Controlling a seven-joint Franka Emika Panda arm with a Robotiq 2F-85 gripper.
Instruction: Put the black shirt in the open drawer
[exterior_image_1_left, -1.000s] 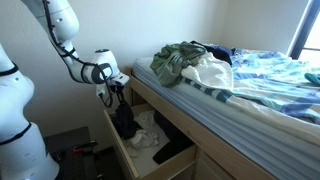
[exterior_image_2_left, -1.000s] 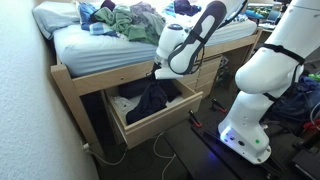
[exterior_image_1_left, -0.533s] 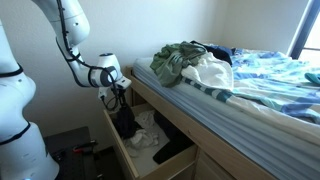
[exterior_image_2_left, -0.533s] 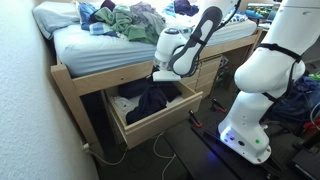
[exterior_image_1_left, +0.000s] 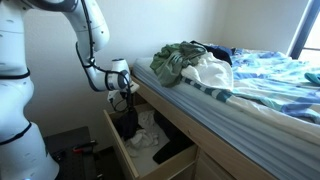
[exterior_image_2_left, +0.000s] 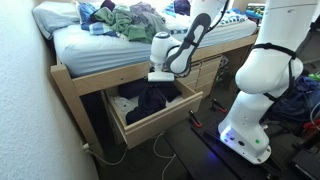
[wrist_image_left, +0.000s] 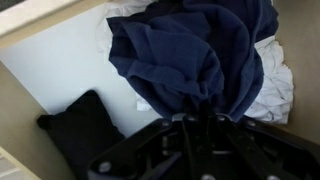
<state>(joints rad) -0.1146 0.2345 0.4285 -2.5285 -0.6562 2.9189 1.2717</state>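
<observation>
My held fold still hangs high, so I will move my gripper down toward the shirt's lower part in the drawer below and release the cloth.
The navy blue shirt (wrist_image_left: 190, 55) is dark, crumpled cloth that hangs from my gripper (wrist_image_left: 197, 118), whose fingers are shut on a fold of it. In both exterior views the shirt (exterior_image_1_left: 126, 122) (exterior_image_2_left: 150, 100) droops into the open wooden drawer (exterior_image_1_left: 118, 150) (exterior_image_2_left: 165, 116) under the bed. My gripper (exterior_image_1_left: 125, 97) (exterior_image_2_left: 157, 78) sits just above the drawer, close to the bed frame. The shirt's lower part rests on the clothes inside the drawer.
White clothes (wrist_image_left: 278, 80) and a small black item (wrist_image_left: 85, 125) lie in the drawer. The bed (exterior_image_1_left: 230, 100) holds a pile of clothes (exterior_image_2_left: 125, 22). The robot base (exterior_image_2_left: 255, 95) stands beside the drawer. A cable (exterior_image_2_left: 140, 155) lies on the floor.
My arm has swung toward the bed. The gripper has moved closer to the bed frame and a little lower over the drawer, still holding the shirt.
</observation>
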